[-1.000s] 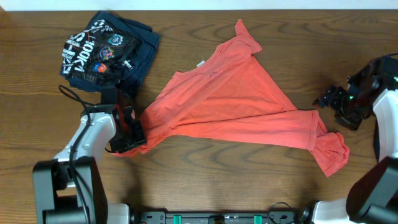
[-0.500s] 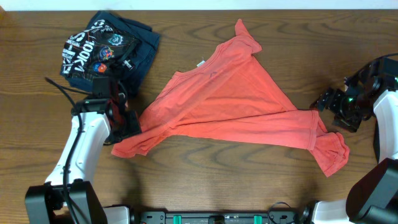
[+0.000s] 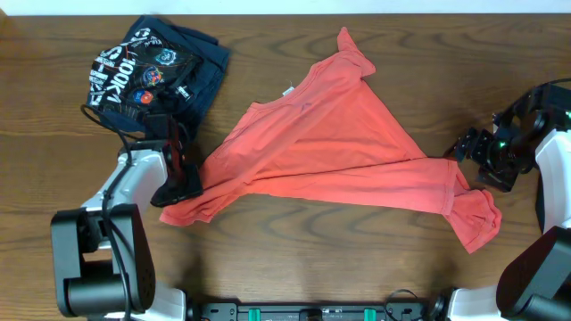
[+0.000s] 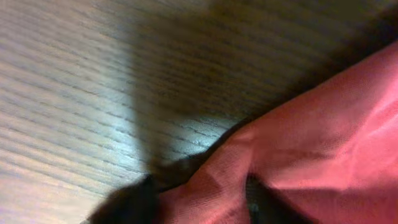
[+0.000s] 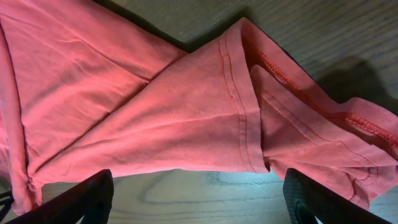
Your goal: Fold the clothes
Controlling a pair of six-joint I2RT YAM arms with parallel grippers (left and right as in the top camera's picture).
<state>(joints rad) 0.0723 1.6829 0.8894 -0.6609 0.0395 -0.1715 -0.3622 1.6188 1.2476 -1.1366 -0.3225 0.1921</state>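
Observation:
The near corner of the ribbed hem (image 3: 446, 209) (image 5: 256, 163) borders empty wood. I need to move my right gripper down, back and to the left in the overhead view, to that corner.
The coral-red T-shirt (image 3: 330, 143) lies crumpled in a rough triangle across the middle of the wooden table. My left gripper (image 3: 183, 185) is at its lower-left corner. In the left wrist view (image 4: 199, 205) a fold of the red cloth (image 4: 323, 143) is bunched between the dark fingers. My right gripper (image 3: 466, 144) is open and empty just off the shirt's right end. In the right wrist view (image 5: 198, 196) it hangs over bare wood in front of the hemmed edge (image 5: 155, 93). The navy garment with white graphics (image 3: 156, 71) lies folded at the back left. A black garment shows partly at the right edge, behind the right arm.
The table's back edge (image 3: 285, 12) runs along the top of the overhead view. The left arm's black cable (image 3: 103, 120) loops beside the navy garment. Bare wood (image 3: 312, 259) lies in front of the shirt.
My left gripper rose away from the shirt's lower-left corner, uncovering its tip, then came back down slightly onto it. The shirt and my right gripper have barely moved.

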